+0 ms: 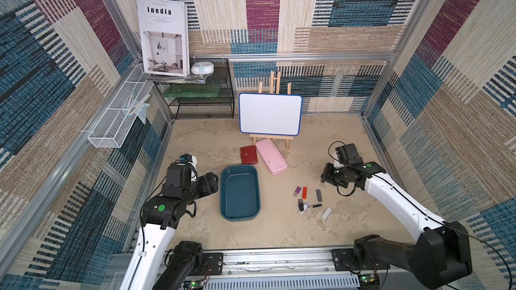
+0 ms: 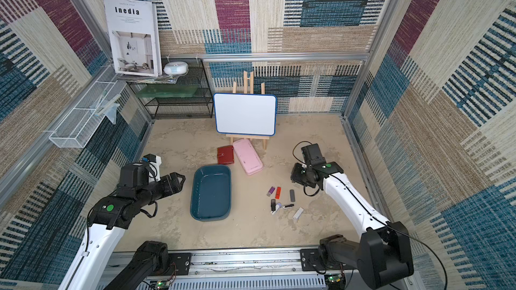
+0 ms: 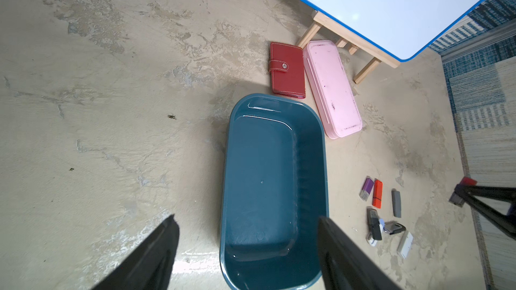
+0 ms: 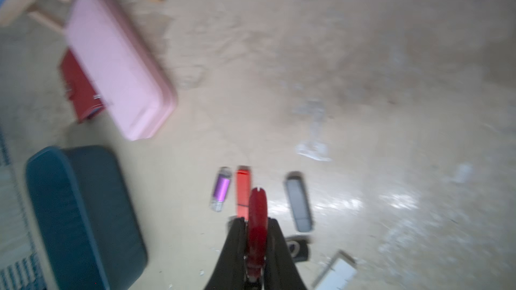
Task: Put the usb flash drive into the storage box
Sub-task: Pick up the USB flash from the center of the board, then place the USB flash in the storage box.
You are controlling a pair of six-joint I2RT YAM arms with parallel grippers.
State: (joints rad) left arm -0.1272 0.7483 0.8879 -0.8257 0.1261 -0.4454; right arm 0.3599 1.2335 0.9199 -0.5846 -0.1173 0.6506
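Note:
I should move my right gripper across and down past the loose drives into the storage box's far end [image 1: 230, 183], which is lower than the gripper, because the bottom of that end is empty.
My right gripper [image 4: 257, 221] is shut on a dark red usb flash drive [image 4: 257, 207], which sticks out past the fingertips. It hangs above several loose drives on the table: purple [image 1: 297, 191], orange [image 1: 304, 192], grey [image 1: 319, 195], black [image 1: 300, 205] and white [image 1: 326, 213]. In both top views the right gripper [image 1: 323, 179] [image 2: 293, 179] is right of that group. The storage box [image 1: 240, 192] [image 2: 210, 193] [image 3: 268, 177], a shallow dark teal tray, lies empty left of the drives. My left gripper [image 3: 247, 223] [image 1: 215, 179] stands open at the box's left rim, holding nothing.
A red wallet [image 1: 248, 154] and a pink oblong case [image 1: 271, 156] lie just behind the box. A whiteboard on a wooden easel [image 1: 270, 114] stands further back. A black wire shelf [image 1: 203, 93] fills the back left corner, and a white wire basket [image 1: 117, 124] hangs on the left wall.

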